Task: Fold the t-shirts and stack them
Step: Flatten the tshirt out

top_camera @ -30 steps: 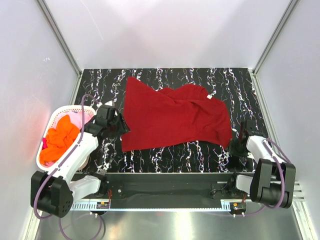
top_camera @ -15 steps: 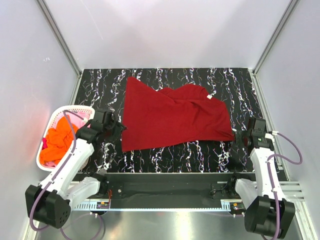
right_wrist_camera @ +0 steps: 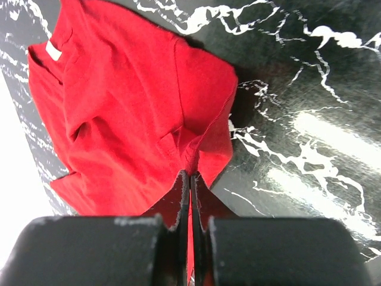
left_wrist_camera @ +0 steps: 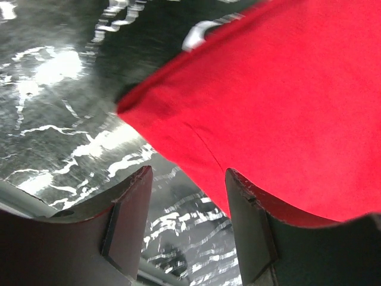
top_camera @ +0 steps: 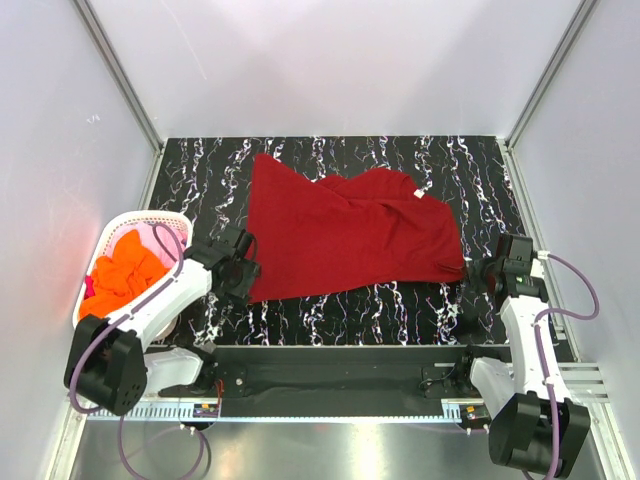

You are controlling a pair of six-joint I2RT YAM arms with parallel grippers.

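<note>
My left gripper goes down and eases toward the red shirt's near corner on the basket side next, because that corner is still beyond its open fingers.
A dark red t-shirt (top_camera: 350,235) lies spread and rumpled on the black marbled table (top_camera: 400,160). My left gripper (top_camera: 243,272) is open at the shirt's near left corner (left_wrist_camera: 196,137); the cloth edge lies between and beyond its fingers (left_wrist_camera: 128,223). My right gripper (top_camera: 483,272) is shut on the shirt's near right corner, and the red cloth (right_wrist_camera: 143,107) is pinched between its fingers (right_wrist_camera: 181,196). An orange t-shirt (top_camera: 120,280) and a bit of pink cloth (top_camera: 152,237) lie in the basket.
A white plastic basket (top_camera: 112,232) stands at the table's left edge beside my left arm. White walls close in the back and both sides. A white neck label (top_camera: 418,192) shows at the shirt's far right.
My left gripper has moved nearer and to the right, down to the shirt's near left corner. My right gripper has turned and now holds the right corner.
</note>
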